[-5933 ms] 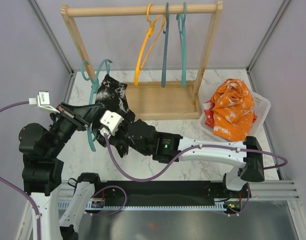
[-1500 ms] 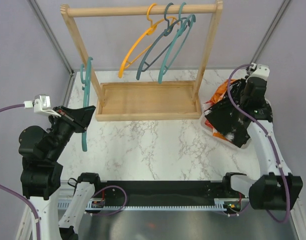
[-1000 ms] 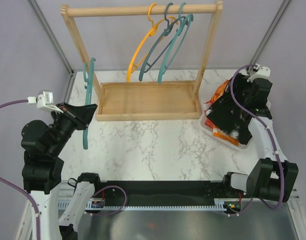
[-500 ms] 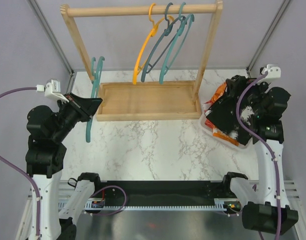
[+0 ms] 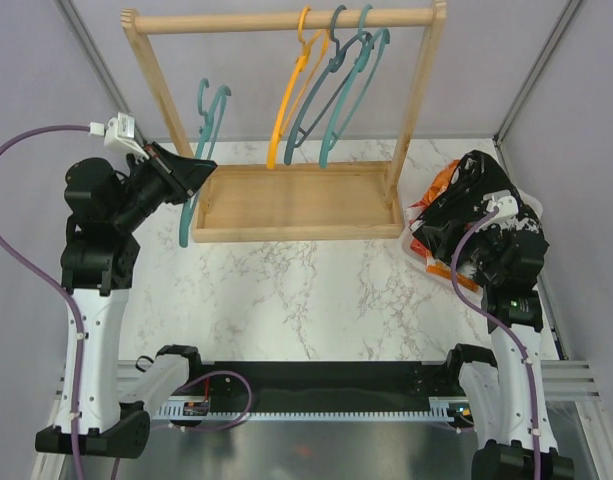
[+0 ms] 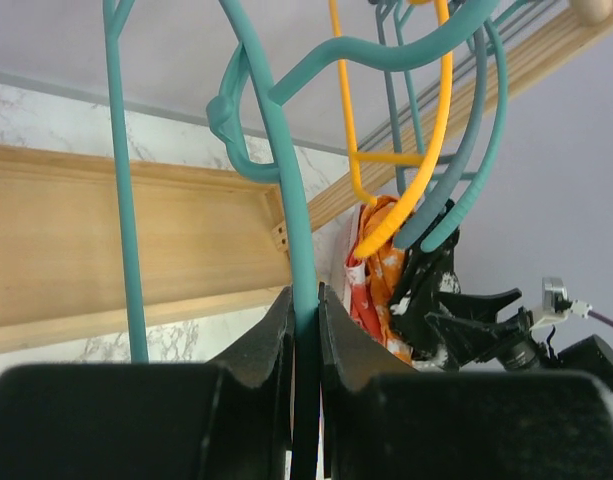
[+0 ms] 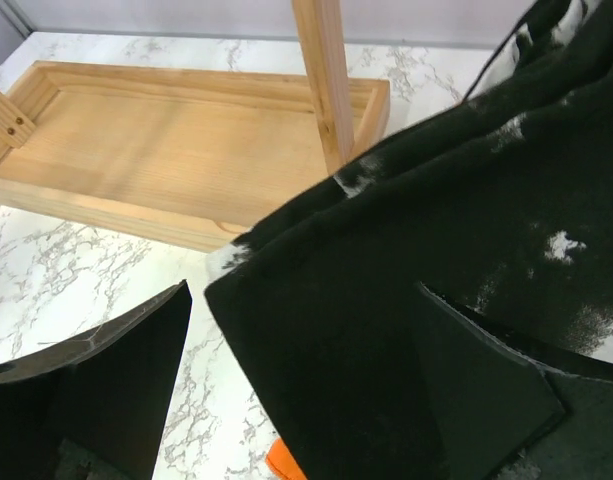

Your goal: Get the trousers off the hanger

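Observation:
I need to lift the empty teal hanger point(image 5: 204, 140) outward with my left gripper next and release it at the rack's bare bar point(image 5: 270, 21) beside the orange hanger, because that bar is above and outward.
My left gripper point(image 5: 192, 174) is shut on an empty teal hanger point(image 5: 204, 140) and holds it up beside the rack's left post; in the left wrist view the jaws point(image 6: 304, 305) pinch its teal bar point(image 6: 286, 180). The black trousers point(image 5: 473, 192) lie on the orange trousers point(image 5: 438, 188) in the basket at the right. My right gripper point(image 5: 468, 236) is open just above them; its wrist view shows the black trousers point(image 7: 416, 240) between wide-spread fingers point(image 7: 116, 380). A red pair point(image 5: 424, 256) peeks out beneath. The beige pair is hidden.
A wooden rack point(image 5: 286, 20) with a tray base point(image 5: 296, 200) stands at the back. An orange hanger point(image 5: 291, 90), a grey-blue hanger point(image 5: 321, 100) and another teal hanger point(image 5: 351, 95) hang bare on its rail. Grey walls close in both sides.
My left arm has moved the teal hanger back toward the rack. My right arm has moved over to the right and put the black trousers in the basket.

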Robot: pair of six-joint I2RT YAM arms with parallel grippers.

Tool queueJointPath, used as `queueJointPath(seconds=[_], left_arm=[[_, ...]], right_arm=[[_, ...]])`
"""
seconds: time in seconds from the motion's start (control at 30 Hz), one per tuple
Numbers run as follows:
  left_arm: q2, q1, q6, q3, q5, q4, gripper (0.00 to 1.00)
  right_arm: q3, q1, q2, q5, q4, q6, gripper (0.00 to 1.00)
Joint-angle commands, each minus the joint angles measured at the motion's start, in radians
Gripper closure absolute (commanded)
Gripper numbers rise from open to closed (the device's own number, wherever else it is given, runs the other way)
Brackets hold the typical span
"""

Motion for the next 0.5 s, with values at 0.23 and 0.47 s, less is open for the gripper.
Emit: queueJointPath(seconds=[0.23, 0.47], left_arm=[[0.247, -0.054, -0.059, 0.220, 0.127, 0.200, 0.98], [0.428, -0.103, -0.091, 0.408, 0.132, 0.247, 0.98]], right_arm=[[0.012, -0.005, -0.043, -0.020, 0.061, -0.032, 0.02], [0.009, -0.007, -0.054, -0.003, 0.060, -0.037, 0.02]])
